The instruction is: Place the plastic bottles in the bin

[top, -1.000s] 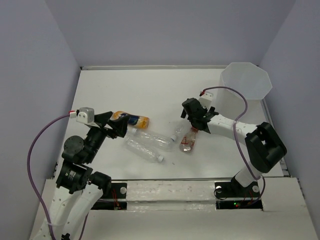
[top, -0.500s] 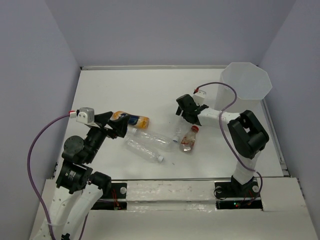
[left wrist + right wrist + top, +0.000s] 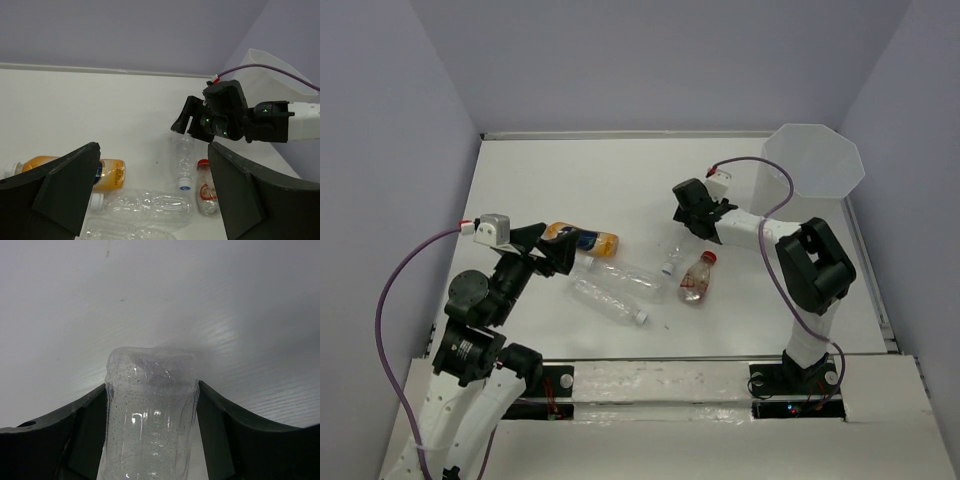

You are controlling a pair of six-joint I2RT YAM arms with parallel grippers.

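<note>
The bin's opening (image 3: 812, 160) is higher than my right gripper and farther right in the top view. My right gripper will lift the bottle over it next, then release the bottle.
Several plastic bottles lie mid-table. The orange-filled one (image 3: 582, 239) (image 3: 107, 172) lies just beyond my left gripper (image 3: 555, 255) (image 3: 152, 167), which hangs open and empty. Two clear crinkled bottles (image 3: 620, 272) (image 3: 608, 301) lie side by side below it. A red-capped bottle (image 3: 697, 280) (image 3: 206, 187) lies to their right. A clear blue-capped bottle (image 3: 672, 258) (image 3: 183, 155) (image 3: 150, 420) has its base between the fingers of my right gripper (image 3: 696, 216) (image 3: 151, 390), both pressing its sides. The translucent bin (image 3: 813, 170) (image 3: 270, 65) stands at the far right.
Purple-grey walls close in the white table on the left, back and right. The right arm's purple cable (image 3: 760, 170) loops up in front of the bin. The bottles cluster between the two grippers.
My right gripper moved left and farther back, away from the red-capped bottle, and its jaws narrowed onto the base of the clear blue-capped bottle. The left arm stayed still.
</note>
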